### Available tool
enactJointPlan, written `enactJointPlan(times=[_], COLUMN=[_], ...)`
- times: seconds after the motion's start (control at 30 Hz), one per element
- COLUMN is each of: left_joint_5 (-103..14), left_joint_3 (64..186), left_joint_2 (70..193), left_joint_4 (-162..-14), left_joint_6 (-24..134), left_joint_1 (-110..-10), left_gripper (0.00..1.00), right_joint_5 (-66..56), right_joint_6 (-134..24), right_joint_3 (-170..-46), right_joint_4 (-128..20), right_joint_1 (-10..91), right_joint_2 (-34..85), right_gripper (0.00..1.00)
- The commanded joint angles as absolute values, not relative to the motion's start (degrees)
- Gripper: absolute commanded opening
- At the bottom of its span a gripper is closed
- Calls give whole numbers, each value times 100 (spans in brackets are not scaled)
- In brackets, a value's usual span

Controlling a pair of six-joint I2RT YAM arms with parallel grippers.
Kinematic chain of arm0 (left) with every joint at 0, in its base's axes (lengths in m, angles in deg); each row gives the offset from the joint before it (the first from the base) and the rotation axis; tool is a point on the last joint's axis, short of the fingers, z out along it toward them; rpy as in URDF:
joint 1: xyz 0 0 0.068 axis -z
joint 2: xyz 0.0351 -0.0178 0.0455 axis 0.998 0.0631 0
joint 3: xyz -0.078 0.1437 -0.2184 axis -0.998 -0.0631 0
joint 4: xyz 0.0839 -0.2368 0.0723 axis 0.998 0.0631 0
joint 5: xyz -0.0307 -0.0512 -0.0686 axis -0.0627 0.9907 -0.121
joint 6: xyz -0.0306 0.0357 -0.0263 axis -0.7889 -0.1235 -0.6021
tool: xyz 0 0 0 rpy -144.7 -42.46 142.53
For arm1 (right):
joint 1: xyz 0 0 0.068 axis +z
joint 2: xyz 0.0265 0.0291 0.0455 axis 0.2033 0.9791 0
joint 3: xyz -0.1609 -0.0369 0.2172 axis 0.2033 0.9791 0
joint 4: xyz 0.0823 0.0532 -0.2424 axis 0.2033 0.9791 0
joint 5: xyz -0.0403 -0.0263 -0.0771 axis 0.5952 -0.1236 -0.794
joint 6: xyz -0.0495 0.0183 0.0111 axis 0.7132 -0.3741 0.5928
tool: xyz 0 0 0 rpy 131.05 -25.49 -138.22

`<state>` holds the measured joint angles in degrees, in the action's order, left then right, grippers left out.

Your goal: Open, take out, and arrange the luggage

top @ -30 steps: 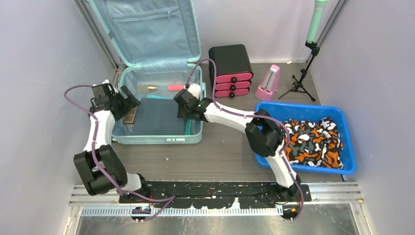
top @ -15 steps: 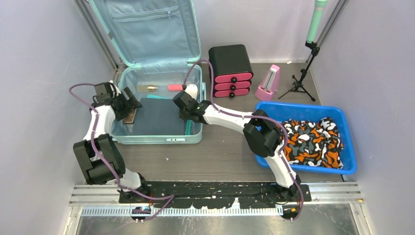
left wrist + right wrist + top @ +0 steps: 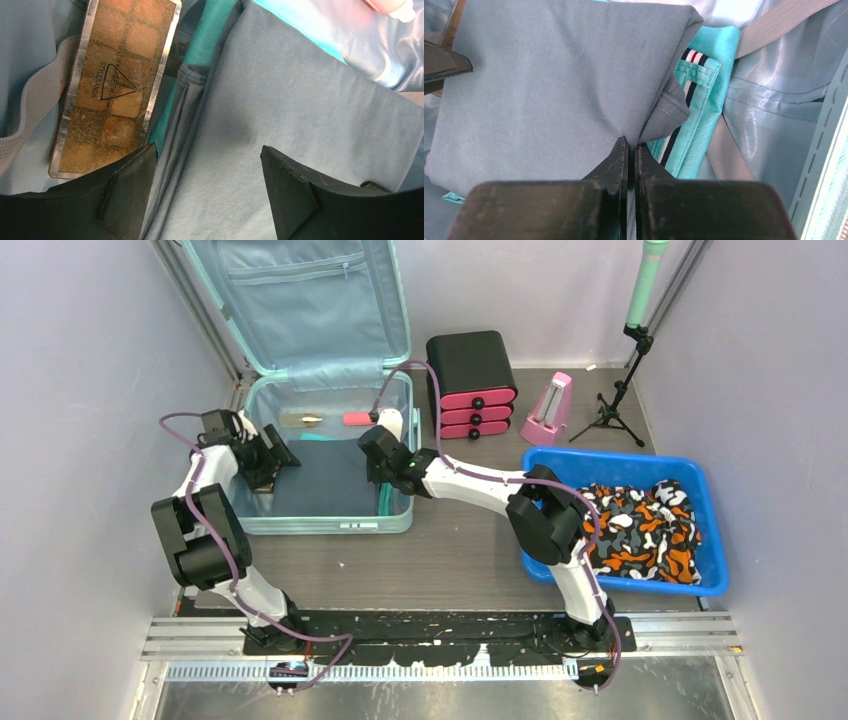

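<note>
I will raise my left gripper only a little as I close it across the cloth's edge, because its open fingers are already on either side of that edge.
The mint-green luggage (image 3: 330,525) lies open at the back left, its lid with blue lining (image 3: 300,300) up against the wall. A folded grey-blue cloth (image 3: 325,480) lies in its tray over a teal garment (image 3: 696,105). My right gripper (image 3: 383,468) is shut on the cloth's right edge (image 3: 664,107), which is puckered up at the fingertips (image 3: 621,150). My left gripper (image 3: 275,455) is open over the cloth's left edge (image 3: 280,100), one finger on each side of the fold, beside a silver-rimmed brown makeup palette (image 3: 117,80).
In the tray's far end lie a gold item (image 3: 303,419) and a pink item (image 3: 358,418). A black box with pink drawers (image 3: 472,385), a pink metronome (image 3: 548,410), a tripod (image 3: 625,370) and a blue tub of patterned cloth (image 3: 640,520) stand to the right.
My left gripper has moved down over the cloth's left edge. My right gripper has shifted slightly, still pinching the cloth's right edge.
</note>
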<state>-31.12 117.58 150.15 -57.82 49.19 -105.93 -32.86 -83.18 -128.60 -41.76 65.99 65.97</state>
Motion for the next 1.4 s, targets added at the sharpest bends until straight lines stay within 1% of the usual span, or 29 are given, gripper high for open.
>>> enactJointPlan(times=[0.0,0.2,0.3,0.4,0.6,0.83,0.87,1.03,1.37], left_joint_5=[-2935,-2693,-2484,-2533,-2541,-2446,-2452,-2533,-3112], left_joint_3=[11986,11908,11940,11957,11971,12284,12293,12313,12506], left_joint_2=[14946,15078,15142,14966,14734,14840,14818,14574,13951], left_joint_4=[-5706,-5948,-5905,-5865,-5912,-5637,-5613,-5524,-5233], left_joint_6=[5121,5013,5010,5025,4987,4856,4829,4678,4558], left_joint_1=[-10633,-10633,-10633,-10633,-10633,-10633,-10625,-10561,-10324], left_gripper=[79,80,74,68,42,3,0,0,0], right_joint_5=[-3622,-3627,-3620,-3597,-3553,-3421,-3383,-3348,-3191], right_joint_6=[-8134,-8144,-8144,-8135,-8112,-7971,-7937,-7796,-7723], right_joint_3=[-12753,-12660,-12644,-12591,-12487,-12513,-12522,-12540,-12521], right_joint_4=[-4579,-4677,-4706,-4736,-4836,-4854,-4860,-4975,-5197], right_joint_1=[6551,6535,6534,6534,6534,6534,6532,6531,6507], right_joint_2=[6143,6151,6146,6124,6092,6100,6086,5987,5697], right_gripper=[0,0,0,0,0,0,0,0,0])
